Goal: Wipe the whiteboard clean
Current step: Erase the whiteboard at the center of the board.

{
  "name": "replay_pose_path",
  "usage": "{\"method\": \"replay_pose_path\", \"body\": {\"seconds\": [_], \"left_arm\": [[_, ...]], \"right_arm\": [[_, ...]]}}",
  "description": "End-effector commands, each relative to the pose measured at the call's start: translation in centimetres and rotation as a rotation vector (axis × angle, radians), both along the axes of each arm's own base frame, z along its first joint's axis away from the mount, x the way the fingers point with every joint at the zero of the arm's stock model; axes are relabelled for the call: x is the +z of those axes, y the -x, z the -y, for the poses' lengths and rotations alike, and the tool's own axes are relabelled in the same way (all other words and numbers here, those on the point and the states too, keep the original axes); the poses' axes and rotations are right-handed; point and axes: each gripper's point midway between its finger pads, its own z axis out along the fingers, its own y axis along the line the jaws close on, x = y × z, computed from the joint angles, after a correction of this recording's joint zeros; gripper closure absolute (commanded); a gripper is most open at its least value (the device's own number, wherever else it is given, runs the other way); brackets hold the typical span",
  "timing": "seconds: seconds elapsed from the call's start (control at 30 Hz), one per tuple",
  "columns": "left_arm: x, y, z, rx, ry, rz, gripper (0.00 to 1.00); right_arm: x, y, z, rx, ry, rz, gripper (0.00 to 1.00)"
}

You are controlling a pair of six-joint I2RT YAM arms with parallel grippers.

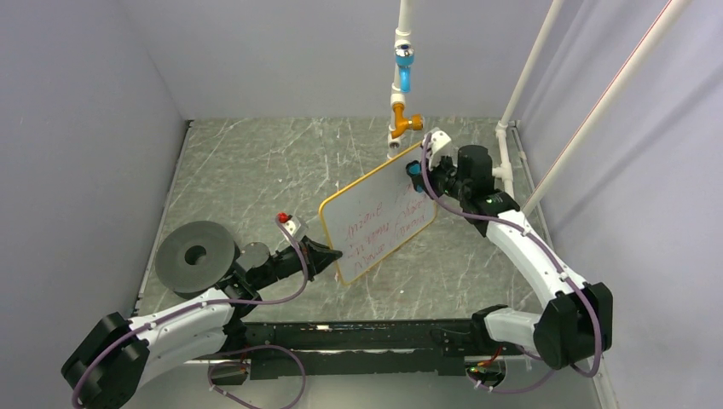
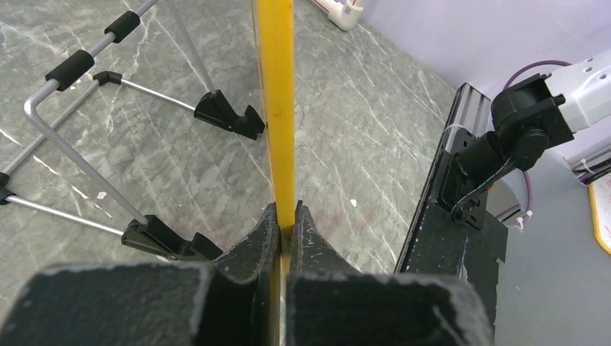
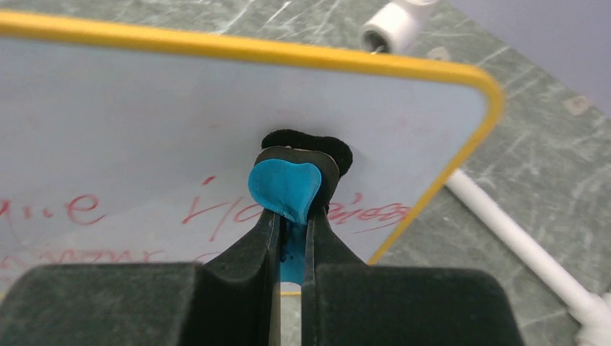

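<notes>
My left gripper eases outward toward the nearer black clip foot (image 2: 170, 239) next and releases the frame, since the whiteboard is off its stand.
The whiteboard (image 1: 379, 219), white with a yellow-orange frame and lines of red handwriting, is held tilted above the table. My left gripper (image 1: 331, 254) is shut on its lower left edge; in the left wrist view the yellow frame (image 2: 277, 101) runs edge-on between my left gripper's (image 2: 287, 220) jaws. My right gripper (image 1: 419, 175) is shut on a small blue-and-black eraser (image 3: 284, 189), whose black pad presses against the board's upper right area (image 3: 216, 115) just above the red writing. The board's black clip feet (image 2: 229, 114) and wire stand show behind it.
A dark grey disc with a centre hole (image 1: 196, 253) lies at the table's left. A white pipe with a blue and orange fitting (image 1: 402, 94) hangs at the back centre, and slanted white pipes (image 1: 533, 60) stand at the right. A black rail (image 1: 367, 334) runs along the near edge.
</notes>
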Motion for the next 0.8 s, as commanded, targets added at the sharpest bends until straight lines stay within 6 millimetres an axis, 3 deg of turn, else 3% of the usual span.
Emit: {"method": "replay_pose_path", "body": {"seconds": [0.0, 0.2, 0.43, 0.6, 0.7, 0.77], "left_arm": [[1.9, 0.9, 0.8, -0.073, 0.043, 0.067, 1.0], [2.0, 0.7, 0.9, -0.068, 0.049, 0.052, 1.0], [2.0, 0.6, 1.0, -0.058, 0.053, 0.031, 1.0], [1.9, 0.4, 0.9, -0.045, 0.054, 0.017, 1.0], [1.7, 0.4, 0.8, -0.043, 0.052, 0.009, 1.0], [1.8, 0.5, 0.8, -0.046, 0.054, 0.009, 1.0]], "right_arm": [[0.2, 2.8, -3.7, 0.195, -0.013, 0.016, 1.0], [2.5, 7.2, -11.3, 0.494, -0.023, -0.023, 1.0], [0.9, 11.4, -16.8, 0.636, 0.031, -0.076, 1.0], [-2.4, 14.4, -18.4, 0.703, 0.092, -0.105, 1.0], [-2.9, 14.1, -17.8, 0.669, 0.115, -0.084, 1.0], [-3.0, 12.6, -16.8, 0.59, 0.138, -0.051, 1.0]]}}
